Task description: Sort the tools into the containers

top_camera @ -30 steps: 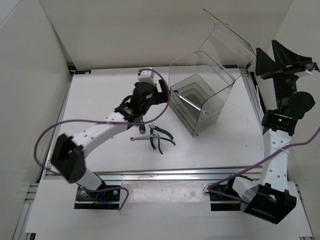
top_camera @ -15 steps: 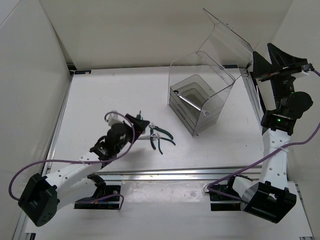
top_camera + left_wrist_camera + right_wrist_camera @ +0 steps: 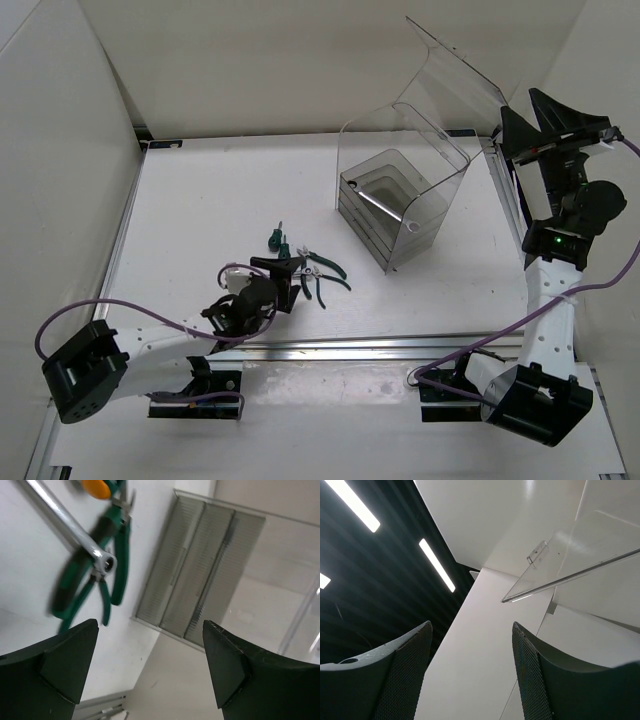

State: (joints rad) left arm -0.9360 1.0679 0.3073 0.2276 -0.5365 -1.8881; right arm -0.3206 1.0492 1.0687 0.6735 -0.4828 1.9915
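The wrench lies on top, across the pliers. My left gripper needs to move lower to the table and toward the upper left in the wrist view next, around the wrench's ringed end (image 3: pixel 308 272) (image 3: pixel 105 561).
The clear bin (image 3: pixel 395 190) stands at the back right with its lid (image 3: pixel 455 70) raised; a thin silver bar (image 3: pixel 386 206) lies inside. The green-handled pliers (image 3: pixel 325 276) lie in the middle of the table, with a green-handled screwdriver (image 3: pixel 270 239) to their left. My left gripper (image 3: pixel 287 276) is open and empty, low beside the pliers. In the left wrist view my left gripper (image 3: pixel 150 626) faces a silver wrench (image 3: pixel 70 527), the pliers (image 3: pixel 112 555), an orange handle (image 3: pixel 96 487) and the bin's grey steps (image 3: pixel 200 595). My right gripper (image 3: pixel 528 122) is open, empty and raised right of the bin.
White walls enclose the table (image 3: pixel 200 200) on the left, back and right. An aluminium rail (image 3: pixel 380 348) runs along the front edge. The right wrist view (image 3: pixel 472 626) shows only the lid's edge (image 3: pixel 570 575), the white wall and ceiling lights.
My left arm has swung back from beside the bin to the front of the table, its gripper now low by the pliers. The green screwdriver has come into view. The right arm barely moved.
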